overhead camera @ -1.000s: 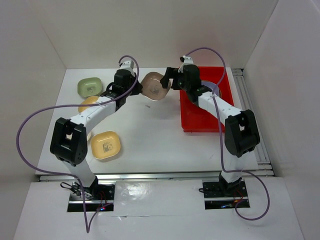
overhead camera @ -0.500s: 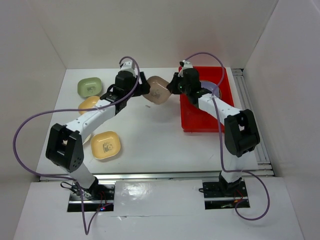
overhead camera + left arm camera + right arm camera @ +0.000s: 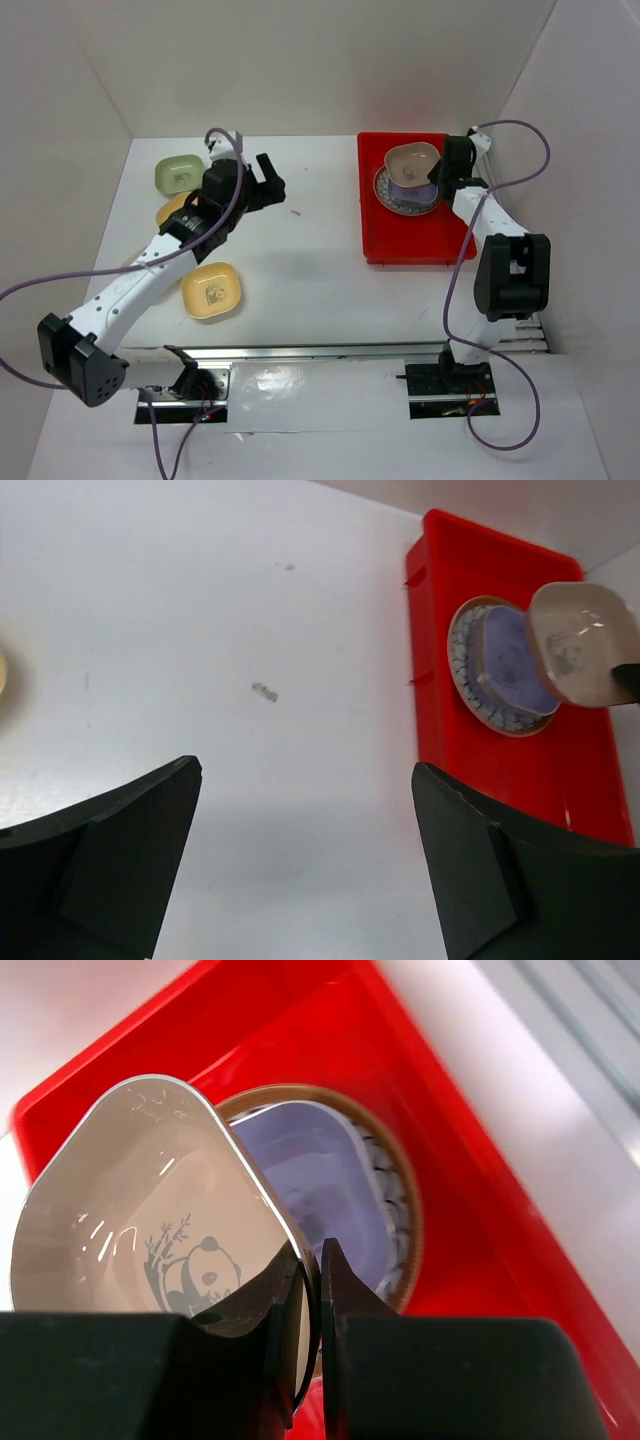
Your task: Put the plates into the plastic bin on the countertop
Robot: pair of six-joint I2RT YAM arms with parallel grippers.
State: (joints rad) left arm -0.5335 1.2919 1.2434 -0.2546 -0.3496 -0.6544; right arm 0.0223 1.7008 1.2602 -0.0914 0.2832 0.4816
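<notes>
The tan-pink plate, still hanging tilted over the bin, goes down next onto the lilac plate (image 3: 409,189) (image 3: 325,1165) below my right gripper. The gripper then releases the tan-pink plate's rim.
My right gripper (image 3: 436,173) (image 3: 310,1272) is shut on the rim of a tan-pink plate (image 3: 411,162) (image 3: 140,1220) with a panda print. It holds the plate tilted above the red plastic bin (image 3: 400,238) (image 3: 480,1150). Below it in the bin, a lilac plate (image 3: 409,189) (image 3: 325,1165) rests on a round brown-rimmed plate (image 3: 384,191) (image 3: 402,1210). My left gripper (image 3: 275,181) (image 3: 305,815) stands open over bare countertop (image 3: 300,260), nothing between its fingers (image 3: 120,850). The left wrist view shows the bin (image 3: 590,770) and the held plate (image 3: 585,645) far right.
A green plate (image 3: 180,174) lies at the back left. A yellow plate (image 3: 212,290) sits near the front left, and another yellowish one (image 3: 172,209) is partly hidden under my left arm. A small dark speck (image 3: 297,212) lies mid-table. Metal rails (image 3: 503,215) run right of the bin.
The tan-pink plate passed from my left gripper to my right. The left opened and drew back to the left. The right shut on the plate and swung it over the bin.
</notes>
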